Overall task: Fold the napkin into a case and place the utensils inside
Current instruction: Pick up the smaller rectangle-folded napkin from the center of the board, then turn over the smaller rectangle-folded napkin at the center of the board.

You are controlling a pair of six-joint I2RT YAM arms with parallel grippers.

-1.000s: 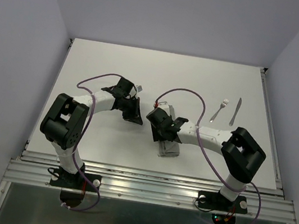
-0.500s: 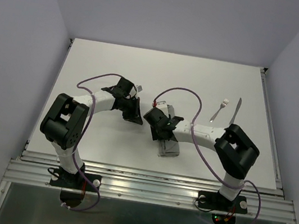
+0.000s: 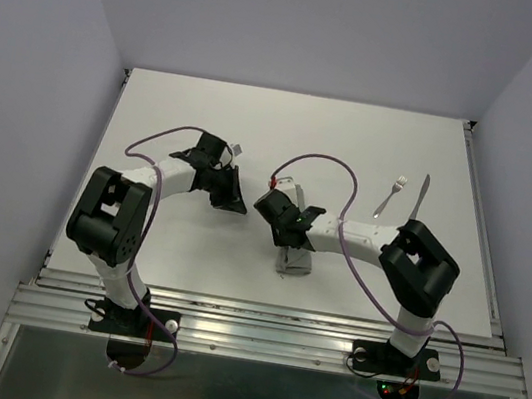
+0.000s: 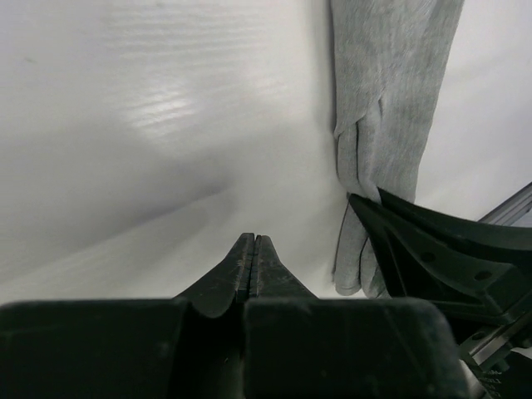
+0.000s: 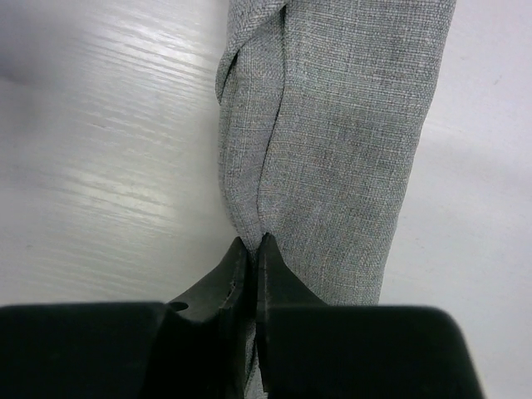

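Observation:
My right gripper will next turn and draw the napkin's pinched flap onto the bare tabletop, open to the gripper's left in the top view, and let go of the flap.
The napkin (image 3: 295, 262) lies on the white table (image 3: 208, 119) as a narrow, layered grey strip, largely under my right gripper (image 3: 289, 244). In the right wrist view the strip (image 5: 349, 150) runs away from the camera, and the right gripper (image 5: 253, 241) is shut with the edge of the strip's left flap pinched between its tips. My left gripper (image 3: 240, 208) is shut on nothing, a little left of the strip. In its own view the left gripper (image 4: 253, 238) hovers over bare table, with the napkin (image 4: 391, 100) to its right. The fork (image 3: 390, 197) and knife (image 3: 419, 198) lie side by side at the far right.
The right gripper's black body (image 4: 440, 249) fills the lower right of the left wrist view, close to the left fingers. Purple cables (image 3: 326, 169) arch over both arms. A metal rail (image 3: 268, 313) runs along the table's near edge.
The right gripper has gone from open to shut on the strip's flap and shifted slightly left. The left gripper has drawn back to the left, still shut.

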